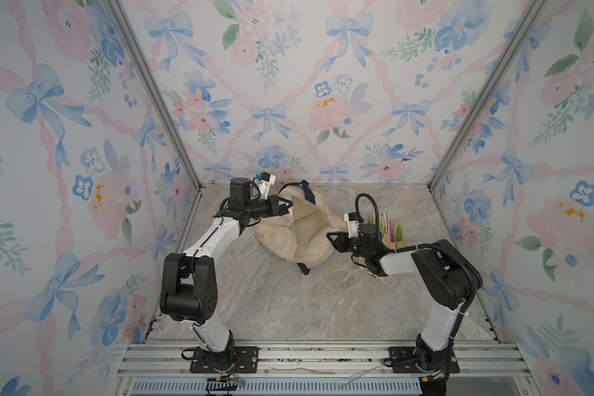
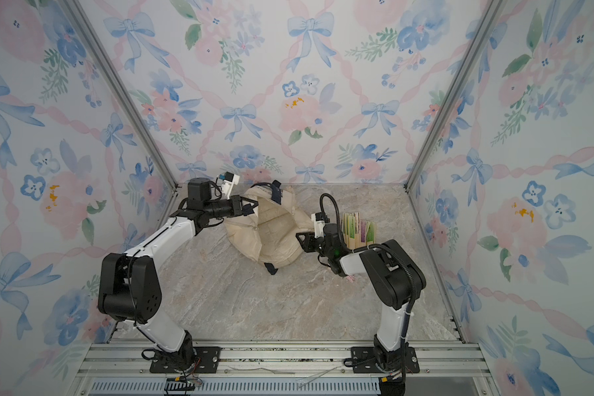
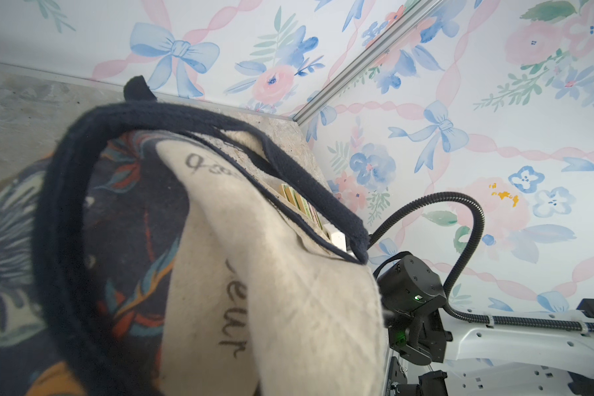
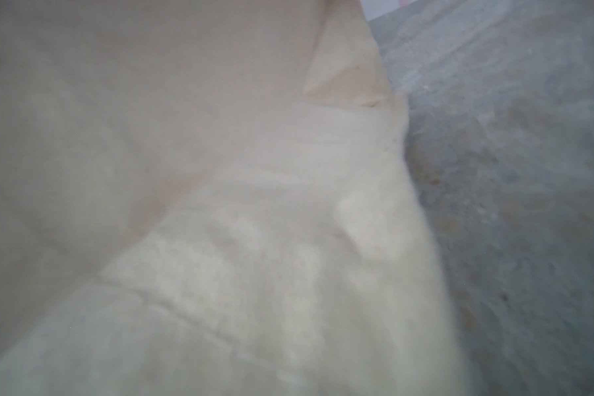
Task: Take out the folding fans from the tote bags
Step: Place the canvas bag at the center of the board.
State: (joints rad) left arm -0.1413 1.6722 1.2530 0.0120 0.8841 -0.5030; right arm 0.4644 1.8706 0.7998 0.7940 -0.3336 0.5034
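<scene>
My left gripper lowers toward the marble tabletop next, sets the bag down and releases the bag's rim, since its inside shows bare and the fans lie outside.
The cream tote bag [image 1: 302, 233] [image 2: 275, 236] lies crumpled at the back middle of the table, with one navy handle [image 1: 307, 193] raised. My left gripper [image 1: 288, 205] [image 2: 254, 205] is shut on the bag's upper left rim and holds it up. In the left wrist view the bag's cloth [image 3: 288, 325] hides the jaws. My right gripper [image 1: 333, 240] [image 2: 302, 240] sits against the bag's right edge. Bag cloth [image 4: 220, 257] fills the right wrist view and hides its fingers. Several folding fans [image 1: 390, 228] [image 2: 359, 228] [image 3: 302, 202] lie in a pile on the table, right of the bag and behind my right wrist.
The bag's other navy handle [image 1: 302, 269] trails onto the marble tabletop [image 1: 288, 301]. A pink tassel [image 1: 379, 277] pokes out under my right forearm. Flowered walls close in the back and both sides, and metal rails run along the front.
</scene>
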